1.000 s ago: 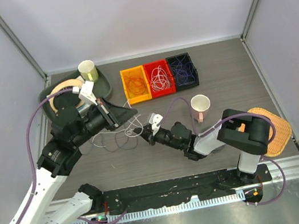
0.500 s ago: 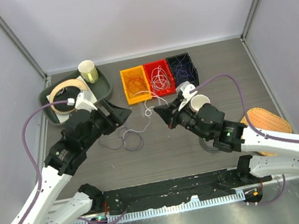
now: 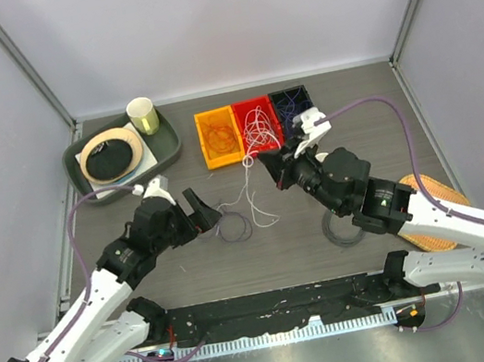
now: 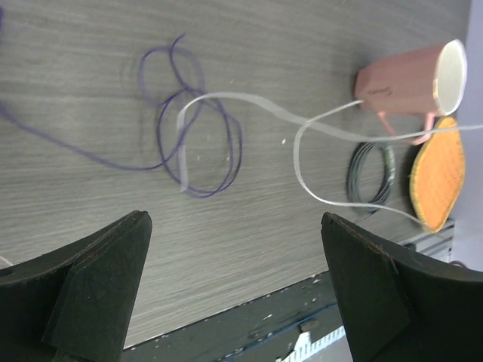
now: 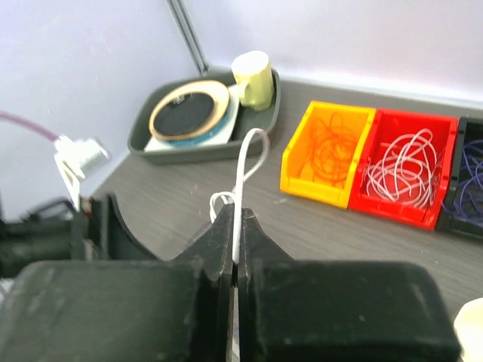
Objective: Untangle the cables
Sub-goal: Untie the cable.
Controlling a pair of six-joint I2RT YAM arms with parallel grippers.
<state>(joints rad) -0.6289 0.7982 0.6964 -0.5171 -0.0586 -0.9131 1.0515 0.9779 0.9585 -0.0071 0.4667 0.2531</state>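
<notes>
My left gripper moves down and to its right in the top view next, onto the purple cable's loops below it, since white cable crosses them.
My right gripper (image 3: 267, 165) is shut on a white cable (image 3: 252, 193), held above the table just in front of the red bin (image 3: 257, 125); the cable's loose end trails down to the table. In the right wrist view the white cable (image 5: 241, 170) rises out from between the closed fingertips (image 5: 226, 222). A purple cable (image 3: 232, 229) lies in loops on the table. My left gripper (image 3: 207, 211) stands open beside it, holding nothing. In the left wrist view the purple cable (image 4: 198, 143) and the white cable (image 4: 302, 147) lie beyond the wide-open left gripper (image 4: 234, 220).
Orange bin (image 3: 219, 136), red bin and dark blue bin (image 3: 295, 113) hold sorted cables. A green tray (image 3: 165, 145) at the back left carries a tape ring, with a cup (image 3: 143, 115) by it. A pink cup (image 4: 407, 81), a black cord ring (image 3: 343, 233) and an orange woven mat (image 3: 441, 202) lie at the right.
My left gripper opened and moved down and to the front, toward the purple cable on the table. My right gripper carried the white cable toward the bins.
</notes>
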